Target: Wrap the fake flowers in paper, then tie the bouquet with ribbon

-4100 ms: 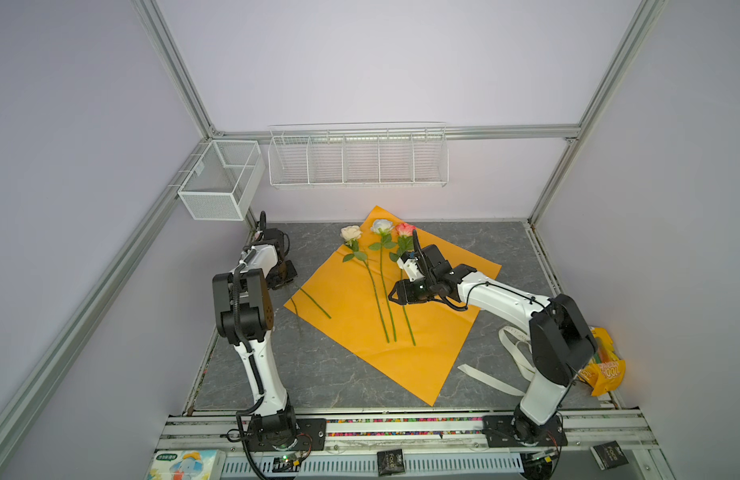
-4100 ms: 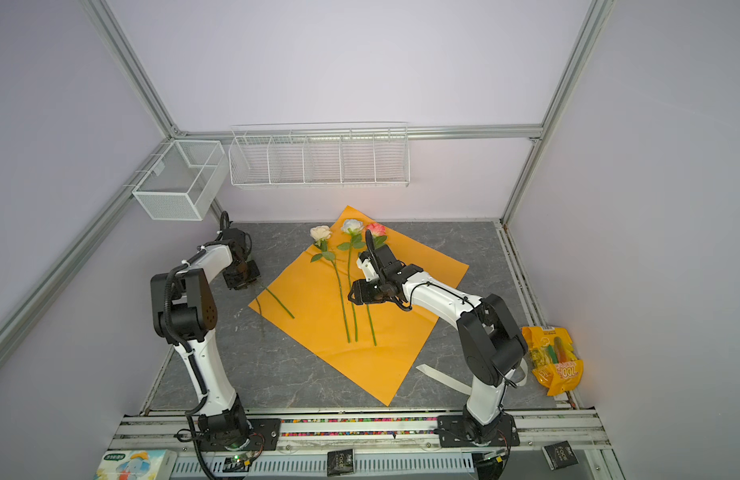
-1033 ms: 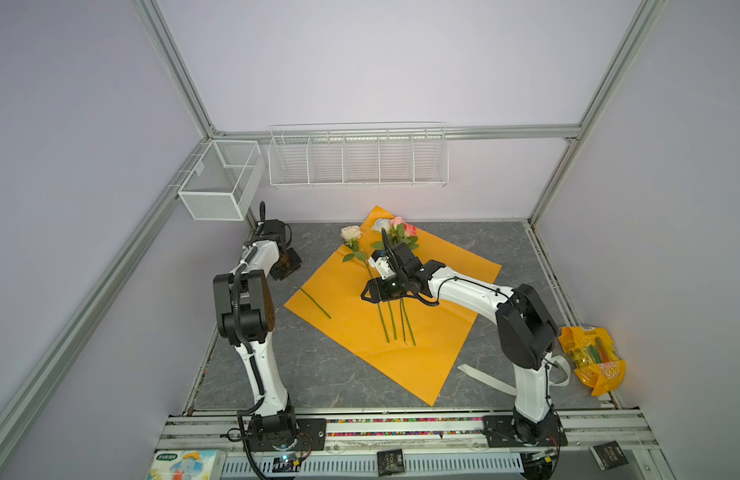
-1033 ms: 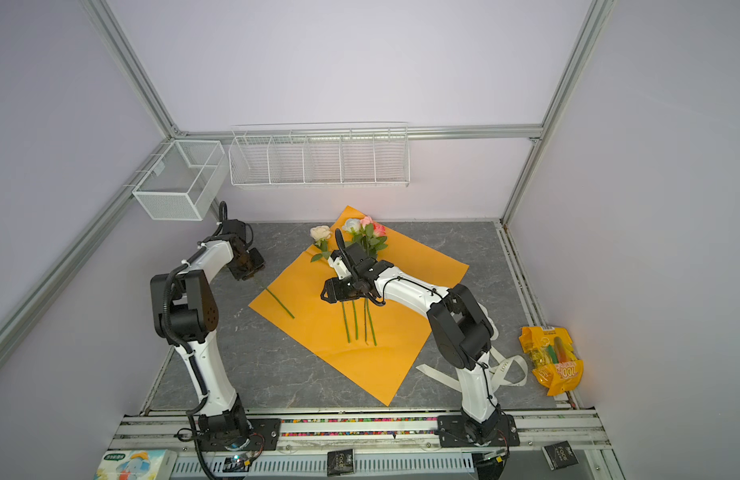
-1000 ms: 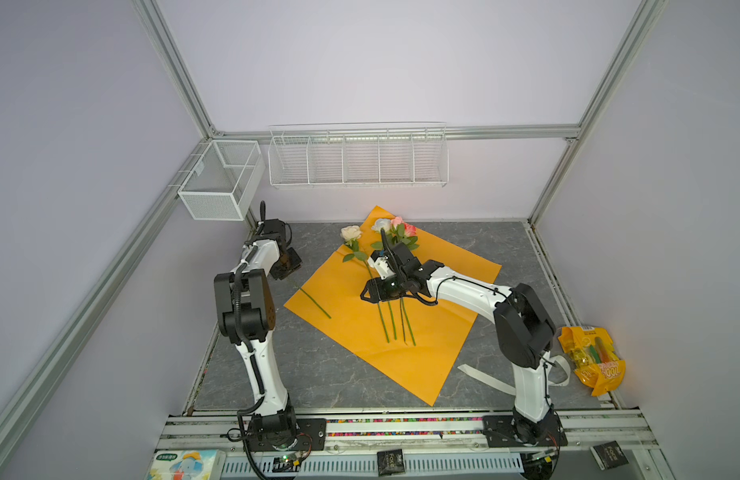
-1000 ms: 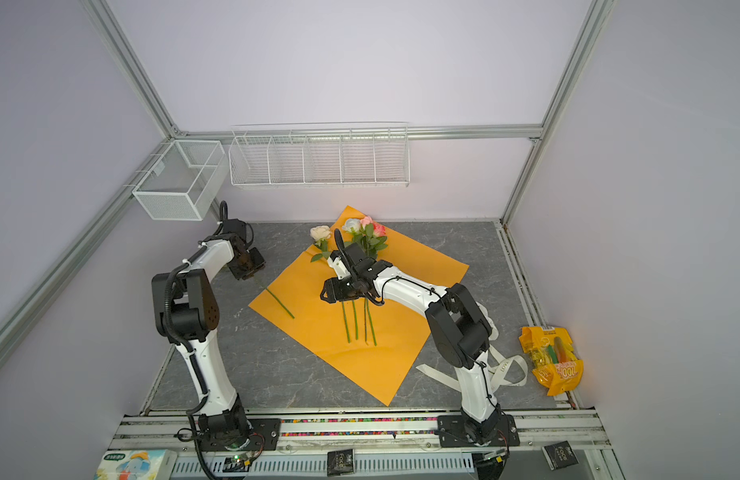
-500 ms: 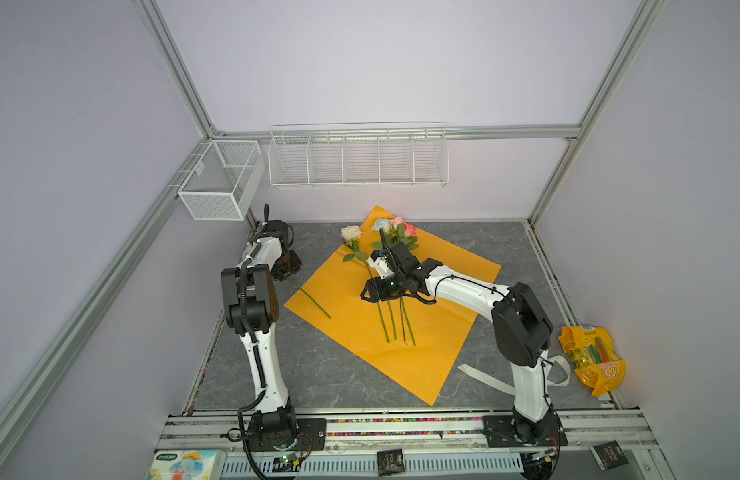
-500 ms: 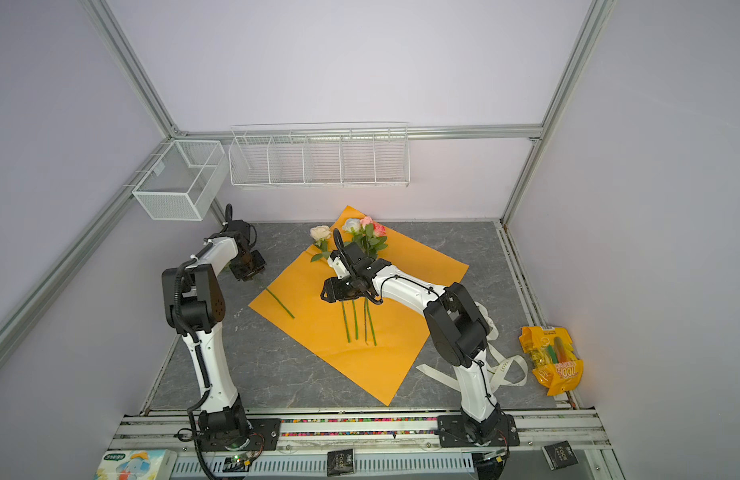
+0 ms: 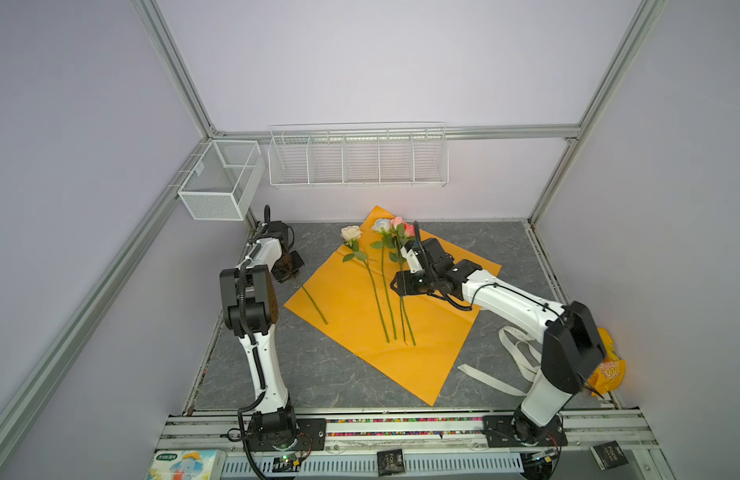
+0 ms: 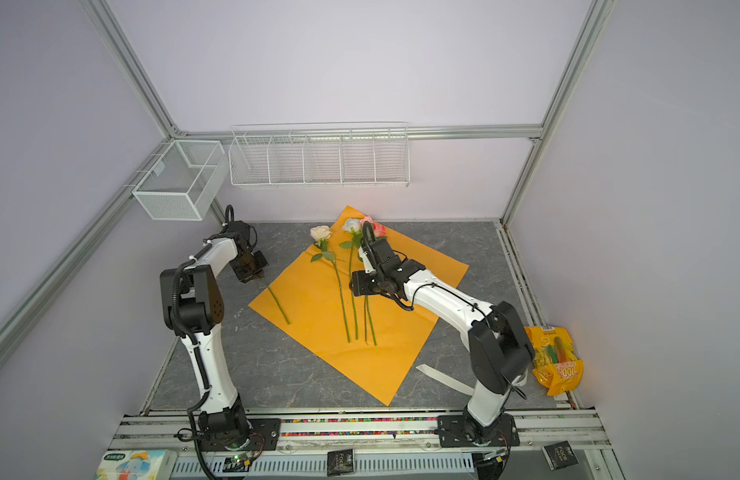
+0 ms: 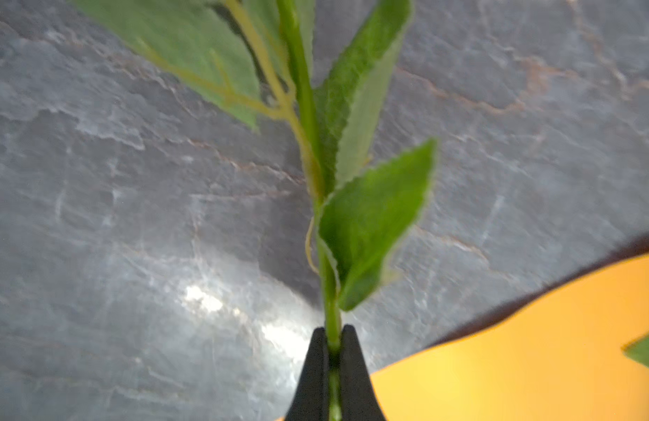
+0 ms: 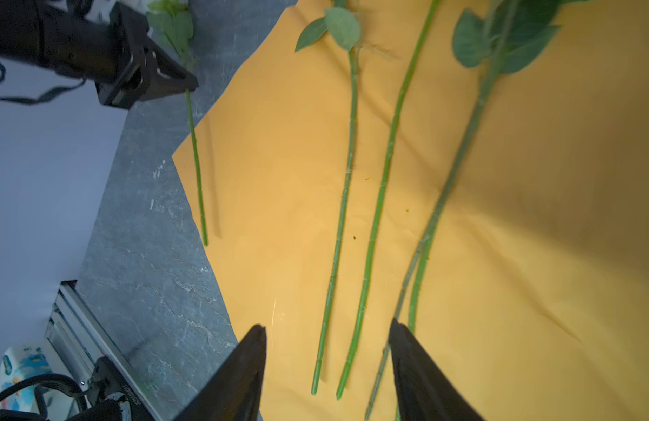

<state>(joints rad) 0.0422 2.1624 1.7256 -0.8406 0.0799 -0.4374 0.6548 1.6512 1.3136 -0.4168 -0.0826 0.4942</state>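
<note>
My left gripper will next carry the outlying leafy stem across and release it beside the white rose's stem (image 9: 386, 281), which lies past the cream rose's from my gripper.
The bouquet of fake flowers lies loose on the orange sheet (image 9: 351, 357): a cream rose (image 9: 350, 232), a white rose (image 9: 381, 225) and two pink roses (image 9: 403, 226), their long stems (image 12: 374, 233) side by side. My right gripper (image 12: 326, 350) hangs open above the middle of the stems, touching none; in both top views it (image 9: 397, 286) is over the pink roses' stems. A separate leafy stem (image 11: 330, 291) crosses the sheet's left corner. My left gripper (image 11: 333, 333) is shut on it. Its bloom is hidden behind the left gripper (image 9: 291, 268).
A cream ribbon (image 9: 513, 345) lies on the grey floor to the right of the sheet, by the right arm's base. A yellow snack bag (image 9: 607, 370) sits at the far right edge. Two white wire baskets (image 9: 355, 160) hang on the back walls.
My left gripper has closed on the separate stem at the sheet's left corner. The right gripper has shifted a little to the right over the stems, still open.
</note>
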